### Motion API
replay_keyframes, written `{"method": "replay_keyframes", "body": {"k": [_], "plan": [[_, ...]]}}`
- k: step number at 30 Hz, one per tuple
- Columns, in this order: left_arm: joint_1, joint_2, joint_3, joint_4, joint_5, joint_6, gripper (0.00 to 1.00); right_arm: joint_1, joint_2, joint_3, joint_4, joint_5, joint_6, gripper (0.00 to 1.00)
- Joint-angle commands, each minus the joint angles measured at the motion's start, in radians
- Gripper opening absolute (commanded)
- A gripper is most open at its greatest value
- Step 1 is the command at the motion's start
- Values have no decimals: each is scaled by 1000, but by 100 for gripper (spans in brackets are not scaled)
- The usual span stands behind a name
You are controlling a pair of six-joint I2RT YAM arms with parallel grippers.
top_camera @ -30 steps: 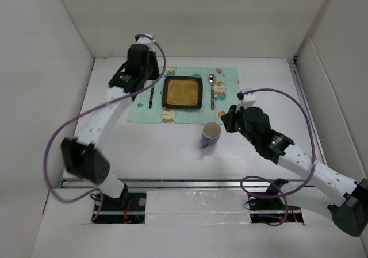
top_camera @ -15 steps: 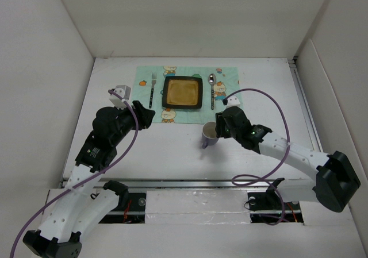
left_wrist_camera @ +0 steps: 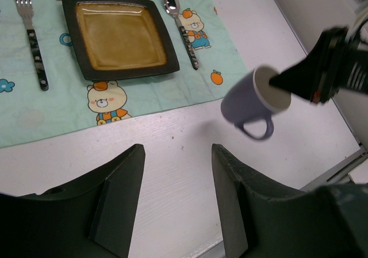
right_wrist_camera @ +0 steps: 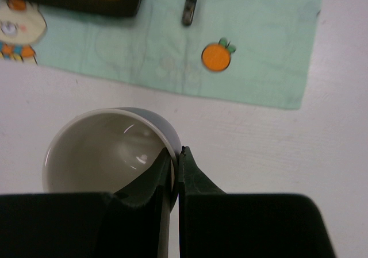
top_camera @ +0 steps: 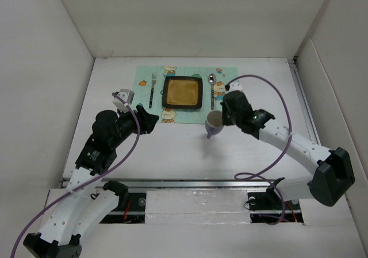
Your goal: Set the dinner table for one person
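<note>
My right gripper will next carry the mug (top_camera: 213,124) outward, lower it onto the mat's empty far corner by the spoon's bowl and release the mug's rim.
A purple mug (top_camera: 213,124) with a white inside hangs tilted just above the white dinner table (top_camera: 172,154), off the near right corner of the mint bear-print placemat (top_camera: 150,110). My right gripper (top_camera: 221,119) is shut on the mug's rim (right_wrist_camera: 169,137), one finger inside and one outside. On the mat lie a dark square plate (top_camera: 183,92), a fork (top_camera: 152,89) to its left and a spoon (top_camera: 211,88) to its right. My left gripper (left_wrist_camera: 177,154) is open and empty over bare table near the mat's left front edge, and its view shows the mug (left_wrist_camera: 250,100).
White walls enclose the table on the left, back and right. A metal rail (top_camera: 190,183) runs along the near edge by the arm bases. Purple cables (top_camera: 270,94) loop off both arms above the table.
My right gripper closed on the mug's rim and carried it up and slightly toward the mat. My left arm drew back from the fork and its jaws opened.
</note>
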Motion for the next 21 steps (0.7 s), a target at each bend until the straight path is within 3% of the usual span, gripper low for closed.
{"method": "replay_keyframes", "body": {"k": [1,5,7,8,19,21], "plan": [[2,-27,1,50,52,25,47,-134,-12,226,55,-18,-63,0],[2,-52,2,42,49,26,54,-252,172,434,60,-38,-94,0],[2,-78,2,36,46,30,57,-329,298,620,66,-75,-94,0],[2,-78,4,36,46,30,57,-329,340,621,66,-75,-94,0],[2,-104,5,22,4,33,59,-466,913,1411,-178,-96,-99,0],[2,-96,5,21,1,33,59,-493,955,1459,-186,-113,-96,0]]}}
